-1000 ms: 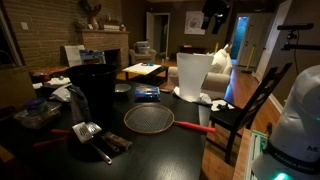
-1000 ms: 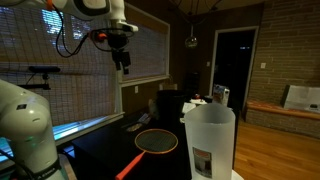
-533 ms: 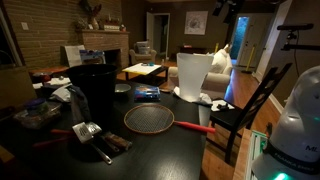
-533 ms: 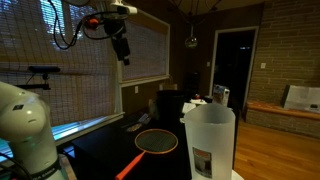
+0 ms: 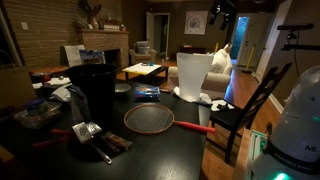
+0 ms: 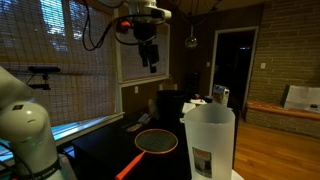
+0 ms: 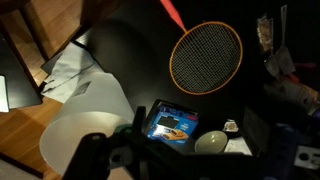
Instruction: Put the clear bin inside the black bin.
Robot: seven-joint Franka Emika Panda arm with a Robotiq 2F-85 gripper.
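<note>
The clear bin (image 7: 90, 115) is below and to the left in the wrist view, so the robot's gripper will move down that way next, onto the bin's rim by the blue box.
The clear bin (image 5: 193, 75) is a tall translucent whitish wastebasket standing upright at the far edge of the dark table; it stands in the foreground in an exterior view (image 6: 208, 140). The black bin (image 5: 93, 90) stands upright across the table, apart from it, and shows as a dark shape further back in an exterior view (image 6: 170, 103). My gripper (image 6: 150, 58) hangs high above the table, fingers pointing down, open and empty. In the wrist view the gripper (image 7: 200, 150) looks down on the clear bin (image 7: 90, 115) at lower left.
A racket (image 5: 148, 119) with a red handle (image 5: 195, 125) lies on the table between the bins and shows in the wrist view (image 7: 205, 55). A blue box (image 7: 172, 122) and a small bowl (image 7: 212, 142) lie under the gripper. Clutter surrounds the black bin. A chair (image 5: 245, 105) stands beside the table.
The arm has swung sideways high above the table, from near the window blinds toward the clear bin. Both bins and the racket have stayed still.
</note>
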